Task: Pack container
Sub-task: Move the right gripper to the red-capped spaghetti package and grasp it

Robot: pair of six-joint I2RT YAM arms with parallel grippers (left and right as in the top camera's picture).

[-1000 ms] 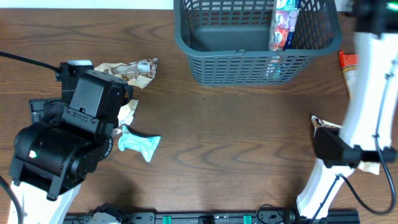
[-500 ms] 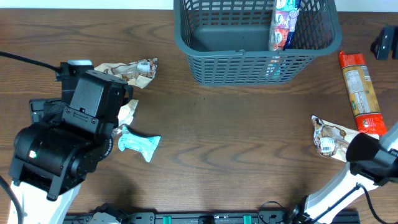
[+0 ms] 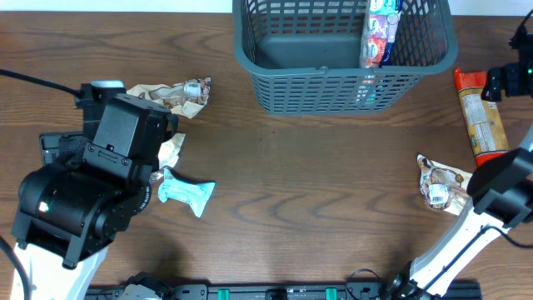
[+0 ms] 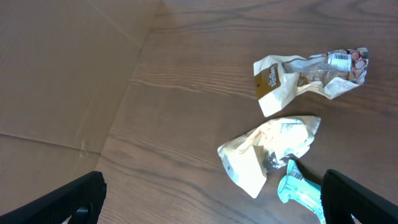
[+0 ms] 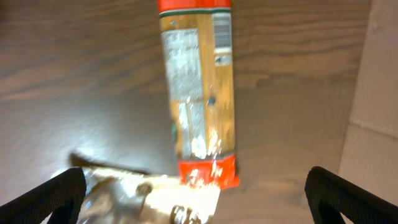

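The long orange-red packet lies lengthwise between the open fingers of my right gripper, so next I will lower them onto its middle [image 3: 482, 119] [image 5: 199, 88], one finger beside each long edge.
The container [image 3: 333, 82], a dark grey-blue latticed basket, stands at the table's far centre with a colourful packet [image 3: 380, 33] upright against its right side. My left gripper [image 4: 211, 208] hangs open over bare wood. Just beyond it lie a cream packet [image 4: 267, 149], a teal packet [image 4: 301, 190] and a beige-brown packet [image 4: 311, 74]. My right gripper [image 5: 199, 199] is open above the near end of a long orange-red packet [image 5: 199, 93] and a crumpled shiny packet [image 5: 149, 202]. Neither gripper holds anything.
Seen from overhead, the left arm's bulky black body [image 3: 92, 192] covers the left side of the table beside the teal packet [image 3: 187, 193]. The long orange-red packet [image 3: 481, 117] and the crumpled packet [image 3: 441, 185] lie at the right edge, right of the basket.
The right arm has swung away from the basket's right end and out to the right, and now hangs over the long orange-red packet. The left arm has not moved.
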